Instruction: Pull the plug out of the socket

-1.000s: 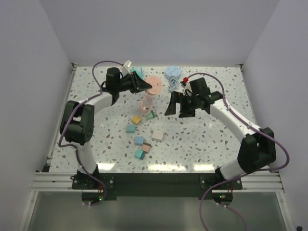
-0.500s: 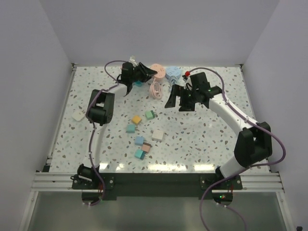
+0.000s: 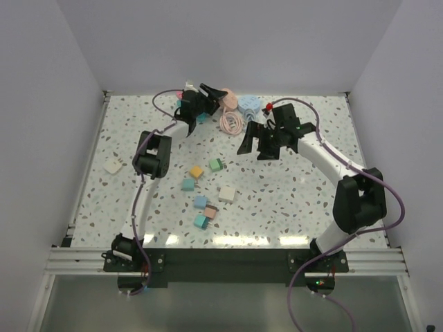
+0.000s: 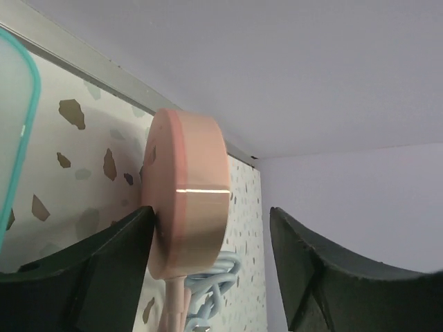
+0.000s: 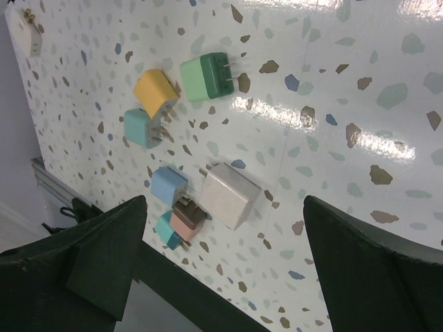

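My left gripper should rise off the pink disc point(image 4: 188, 200) next. Then it should move toward the teal-rimmed piece point(image 4: 15, 138) and go down onto the blue plug.
A pink round disc point(image 4: 188, 200) with a pink cable coil point(image 3: 230, 123) lies at the table's far edge, also in the top view point(image 3: 227, 99). My left gripper point(image 3: 212, 95) is open. The disc stands between its jaws, against the left finger point(image 4: 104, 270) with a gap to the right finger point(image 4: 325, 277). A teal-rimmed piece point(image 4: 15, 138) shows at the left of that view. My right gripper point(image 3: 253, 142) is open and empty, hovering over the table right of centre. A brown plug in a pink block point(image 5: 185, 216) lies among the adapters.
A blue disc point(image 3: 249, 105) with blue cable point(image 4: 214, 277) lies beside the pink one. Loose adapters lie mid-table: green point(image 3: 216, 164), yellow point(image 3: 196, 171), teal point(image 3: 187, 185), white point(image 3: 226, 194), light blue point(image 3: 200, 202). A white plug point(image 3: 113, 166) lies far left.
My left arm has stretched toward the back wall and the pink disc and cable have moved back and right with it. My right gripper has shifted slightly toward the back.
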Available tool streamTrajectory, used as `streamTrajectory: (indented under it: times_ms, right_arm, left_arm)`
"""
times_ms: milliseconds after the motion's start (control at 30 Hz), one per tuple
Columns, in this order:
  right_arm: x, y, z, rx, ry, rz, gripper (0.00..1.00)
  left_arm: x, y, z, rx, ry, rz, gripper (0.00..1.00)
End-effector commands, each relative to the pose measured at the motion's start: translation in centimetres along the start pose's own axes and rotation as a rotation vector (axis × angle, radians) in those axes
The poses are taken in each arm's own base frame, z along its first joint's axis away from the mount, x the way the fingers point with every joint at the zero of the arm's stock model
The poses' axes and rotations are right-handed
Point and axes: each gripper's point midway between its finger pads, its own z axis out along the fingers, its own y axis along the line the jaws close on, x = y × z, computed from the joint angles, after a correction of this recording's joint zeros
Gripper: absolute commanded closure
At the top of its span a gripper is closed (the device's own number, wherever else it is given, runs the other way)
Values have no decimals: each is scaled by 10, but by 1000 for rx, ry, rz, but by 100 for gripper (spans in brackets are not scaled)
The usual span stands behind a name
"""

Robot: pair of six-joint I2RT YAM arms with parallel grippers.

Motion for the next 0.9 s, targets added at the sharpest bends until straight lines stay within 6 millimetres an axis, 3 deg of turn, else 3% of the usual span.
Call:
streamTrajectory:
  times_ms: [0,100,133,233,267,333,367,433,467,533,567,600,667,700,867]
  right_arm:
    - [-18,7,-2,-18,-51,-1,1]
    - [-19,7,1,-18,-47,-2,1]
    - [-19,6,2,-17,-47,-1,1]
    - [-19,5,3,-16,-42,0,1]
    - [-18,4,3,-13,-41,-1,1]
    - [-16,3,4,-11,-37,1,1]
    - [-16,4,5,-15,-36,-1,1]
    - [-16,3,5,-14,-34,0,1]
    - [-15,2,8,-17,-26,2,1]
    - [-16,3,10,-21,-20,2,1]
    - [-15,2,12,-18,-15,3,1]
    - [-15,2,13,-22,-11,-1,1]
    - [-17,3,13,-25,-9,-1,1]
    - [-18,4,15,-29,-7,-3,1]
    - [-18,3,20,-32,7,-2,1]
  left_arm:
    - [-13,-28,4,59,-71,-8,26]
    - [-17,-55,-9,81,-77,17,4]
    - [-25,-82,-18,112,-91,35,0]
    - [-23,-97,-35,126,-81,71,0]
    - [-25,-115,-47,145,-81,114,0]
    - [-31,-131,-61,138,-95,173,0]
    - [-40,-156,-74,165,-117,209,0]
    - [-48,-156,-87,142,-128,280,0]
    - [-52,-170,-96,156,-130,343,0]
    - [-61,-176,-108,129,-126,443,0]
    - [-63,-175,-111,106,-122,473,0]
    - [-61,-154,-115,15,-79,476,0]
    - [-75,-136,-126,-95,-79,523,0]
    - [-78,-113,-135,-185,-51,507,0]
    - [-72,-55,-171,-320,-10,452,0]
